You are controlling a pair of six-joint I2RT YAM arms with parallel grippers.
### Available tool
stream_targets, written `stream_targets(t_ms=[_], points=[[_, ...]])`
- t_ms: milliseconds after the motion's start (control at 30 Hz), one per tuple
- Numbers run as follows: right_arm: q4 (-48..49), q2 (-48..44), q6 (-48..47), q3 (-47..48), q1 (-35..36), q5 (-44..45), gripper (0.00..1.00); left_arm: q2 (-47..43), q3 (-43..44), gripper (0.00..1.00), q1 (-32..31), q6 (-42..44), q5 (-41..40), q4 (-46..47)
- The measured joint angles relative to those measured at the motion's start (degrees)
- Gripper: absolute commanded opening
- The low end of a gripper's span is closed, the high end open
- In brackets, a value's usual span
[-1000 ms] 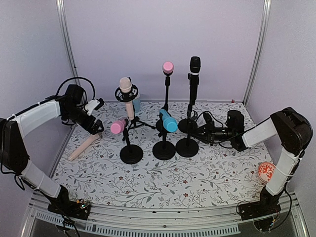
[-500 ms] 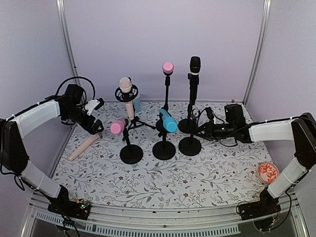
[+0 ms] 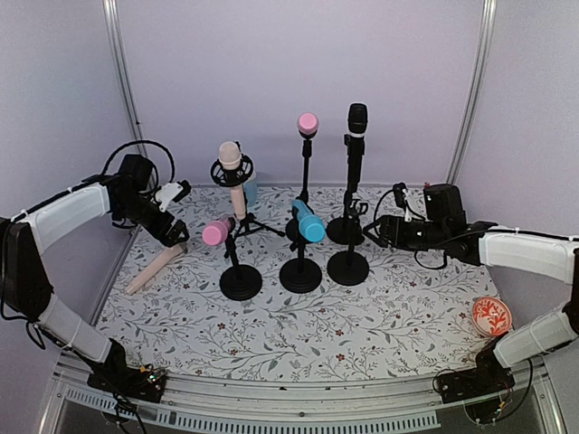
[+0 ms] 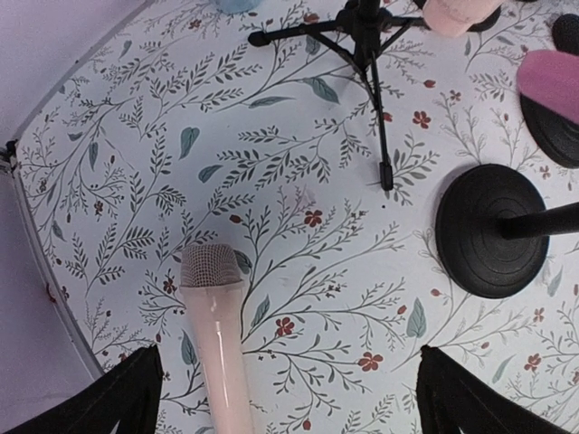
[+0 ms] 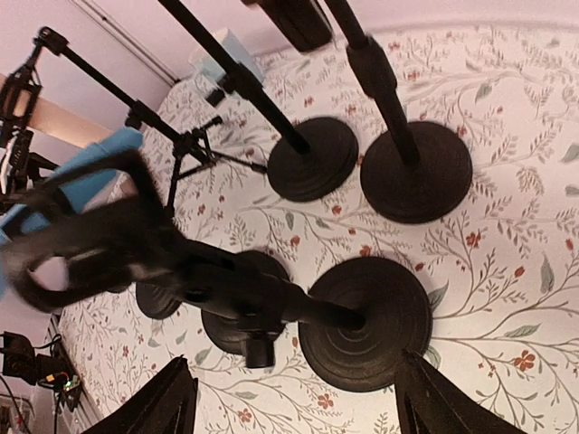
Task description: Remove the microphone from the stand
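The empty black stand's top is just left of my open right gripper in the top view, so it slides sideways onto it next.
A pale pink microphone (image 4: pixel 215 330) lies flat on the flowered mat (image 3: pixel 271 325) at the far left. My left gripper (image 4: pixel 289 402) hangs open over it, its handle close to the left finger (image 4: pixel 113 398); from above, the gripper (image 3: pixel 177 237) sits over the microphone (image 3: pixel 152 269). My right gripper (image 5: pixel 294 407) is open and holds nothing. It points at a black stand (image 5: pixel 366 321) whose clip (image 5: pixel 81 244) is empty. From above, this gripper (image 3: pixel 380 226) is just right of that stand (image 3: pixel 348 264).
Other stands crowd the middle: a pink microphone (image 3: pixel 217 232), a blue one (image 3: pixel 309 224), a tall pink one (image 3: pixel 308 123), a tall black one (image 3: pixel 357 117) and a beige one (image 3: pixel 231 158) in a shock mount on a tripod. An orange disc (image 3: pixel 491 316) lies at the right.
My right gripper, shut by the empty stand a second ago, has opened and drawn back to the right. The stand shifted slightly. The left arm has not moved.
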Motion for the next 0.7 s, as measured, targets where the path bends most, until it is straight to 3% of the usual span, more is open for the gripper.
stream_targets(t_ms=[167,367,567,700], points=[[2.47,-6.23,-3.54,-0.48,7.43,9.53,0.79,-0.74,0.00,0.99,0.02,0.68,0.00,0.00],[2.86,-2.23,-8.81,2.03,14.36,20.15,0.77,-1.49,-0.20,0.99,0.02,1.31,0.02,-0.02],[2.34,4.66,-12.22,8.22,16.09,29.70,0.67,-2.51,-0.28,0.99,0.02,1.75,0.04,0.00],[2.45,7.13,-13.90,10.21,16.70,33.90,0.55,-2.80,-0.28,0.99,0.02,2.01,0.04,0.00]])
